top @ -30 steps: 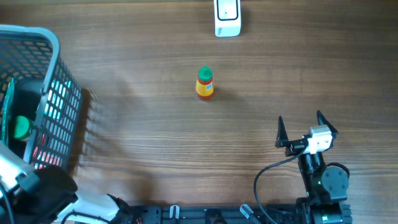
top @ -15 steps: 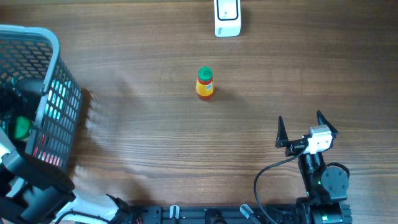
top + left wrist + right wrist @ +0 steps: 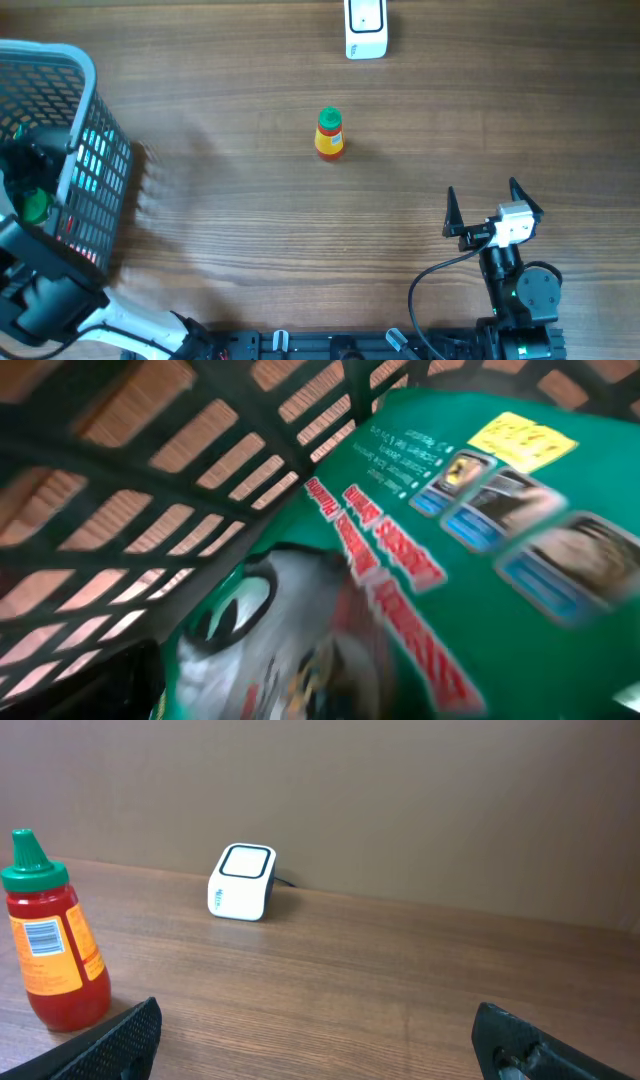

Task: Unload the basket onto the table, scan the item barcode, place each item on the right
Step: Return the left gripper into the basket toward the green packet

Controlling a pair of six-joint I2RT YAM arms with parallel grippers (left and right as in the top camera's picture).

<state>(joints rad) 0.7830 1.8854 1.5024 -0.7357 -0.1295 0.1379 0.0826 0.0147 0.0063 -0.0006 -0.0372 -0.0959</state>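
Observation:
My left gripper moves down deeper into the grey basket next, onto the green packet's grey cartoon print (image 3: 295, 640), because that part of the packet lies nearest to its fingers.
A red sauce bottle (image 3: 329, 133) with a green cap stands upright mid-table; the right wrist view shows it (image 3: 52, 945) at the left with a barcode label facing the camera. The white scanner (image 3: 365, 28) sits at the far edge, also in the right wrist view (image 3: 242, 882). My right gripper (image 3: 493, 207) rests open near the front right, nothing between its fingers (image 3: 110, 1045). My left gripper (image 3: 28, 165) is down inside the grey basket (image 3: 95, 120), close over a green packet (image 3: 500, 560) with red lettering. That view is blurred and its fingertips do not show clearly.
The basket's mesh wall (image 3: 150, 470) stands close behind the packet. A green-capped item (image 3: 36, 205) also lies in the basket. A black cable (image 3: 430, 280) runs from the right arm toward the table's front edge.
My left arm has shifted over and down into the basket. The right arm, the bottle and the scanner have not moved.

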